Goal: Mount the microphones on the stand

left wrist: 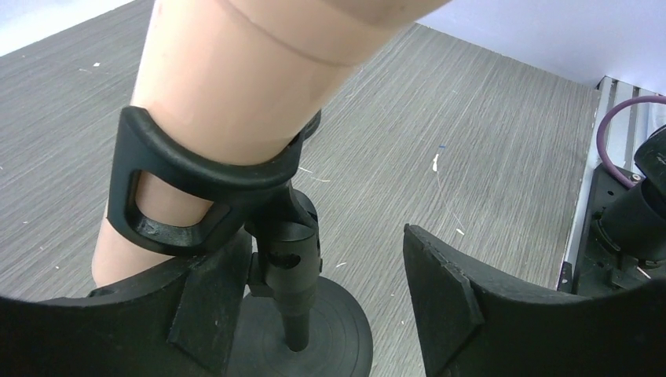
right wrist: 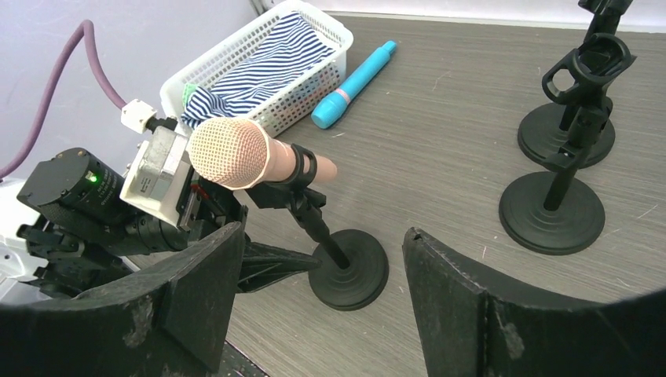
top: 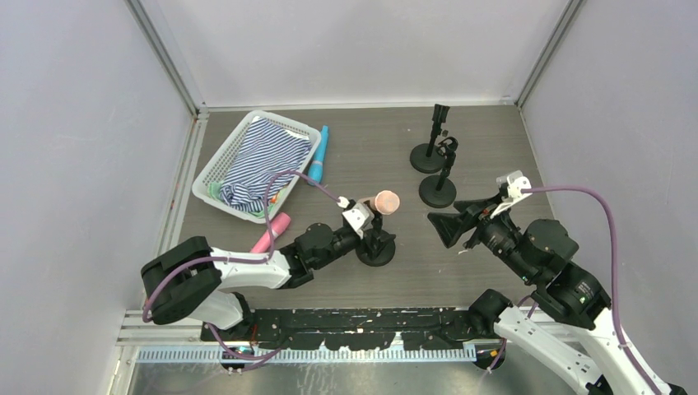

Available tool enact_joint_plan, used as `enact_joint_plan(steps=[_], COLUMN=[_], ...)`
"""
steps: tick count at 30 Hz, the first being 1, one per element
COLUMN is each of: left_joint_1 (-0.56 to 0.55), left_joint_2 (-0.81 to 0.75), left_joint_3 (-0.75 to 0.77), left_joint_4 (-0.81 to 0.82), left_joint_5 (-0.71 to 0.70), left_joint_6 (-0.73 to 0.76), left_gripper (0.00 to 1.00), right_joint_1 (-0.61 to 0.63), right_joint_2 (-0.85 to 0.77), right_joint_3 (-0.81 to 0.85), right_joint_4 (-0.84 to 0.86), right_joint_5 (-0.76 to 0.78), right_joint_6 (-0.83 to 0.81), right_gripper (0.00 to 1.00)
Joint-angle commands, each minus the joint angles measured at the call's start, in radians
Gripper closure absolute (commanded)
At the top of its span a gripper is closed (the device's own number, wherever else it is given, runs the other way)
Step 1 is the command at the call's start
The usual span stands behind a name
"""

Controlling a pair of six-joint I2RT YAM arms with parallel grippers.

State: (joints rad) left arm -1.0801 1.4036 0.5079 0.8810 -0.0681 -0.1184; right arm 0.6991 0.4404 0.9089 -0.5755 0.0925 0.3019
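Observation:
My right gripper lowers its fingers to its left in the top view next, clear of the peach-beige microphone. The near stand's post (right wrist: pixel 334 249) is below it and that way.
The peach-beige microphone (top: pixel 385 202) sits tilted in the clip of the near black stand (top: pixel 376 249). The left wrist view shows its handle (left wrist: pixel 228 86) inside the clip (left wrist: pixel 196 177). My left gripper (top: pixel 372 234) is open, with its jaws either side of that stand's post (left wrist: pixel 292 267) and nothing gripped. My right gripper (top: pixel 436 226) is open and empty, to the right of that stand. The blue microphone (top: pixel 319 156) lies beside the basket. The pink microphone (top: pixel 272 233) lies on the table, just behind my left arm.
Two empty black stands (top: pixel 428 156) (top: pixel 438 189) stand at the back right, also in the right wrist view (right wrist: pixel 554 212). A white basket (top: pixel 216 169) with striped cloth sits at the back left. Walls close in the table.

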Motion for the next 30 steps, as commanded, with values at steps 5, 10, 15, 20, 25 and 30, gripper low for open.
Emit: enact_joint_plan(steps=[5,10,15,20,25,30], left_joint_1=[-0.016,-0.039,-0.064,-0.084,-0.093,-0.093], left_joint_2=[0.036,0.077,0.084,0.029,-0.087,-0.183], left_joint_3=[-0.055,-0.054,-0.041,-0.043,-0.014,-0.019], left_joint_4=[0.029,0.091,0.105,0.101,0.015,-0.069], left_joint_5=[-0.199,-0.242,-0.239,-0.254,-0.235,-0.214], left_joint_6=[0.013,0.027,0.07,0.09,0.09,0.069], left_gripper=[0.25,0.23,0.23,0.22,0.22,0.22], right_joint_1=[0.006,0.006,0.006,0.005,0.006,0.006], right_joint_2=[-0.017,-0.012,-0.007,-0.014,-0.046,-0.061], right_joint_3=[-0.014,-0.029,-0.043,-0.053,-0.088,-0.112], right_joint_4=[-0.009,-0.007,-0.004,-0.002,0.032,0.036], right_joint_5=[0.006,-0.013,-0.018,-0.01,0.023,0.035], right_joint_6=[0.018,0.017,0.015,0.015,0.021,0.034], right_gripper=[0.22,0.22,0.21,0.22,0.22,0.21])
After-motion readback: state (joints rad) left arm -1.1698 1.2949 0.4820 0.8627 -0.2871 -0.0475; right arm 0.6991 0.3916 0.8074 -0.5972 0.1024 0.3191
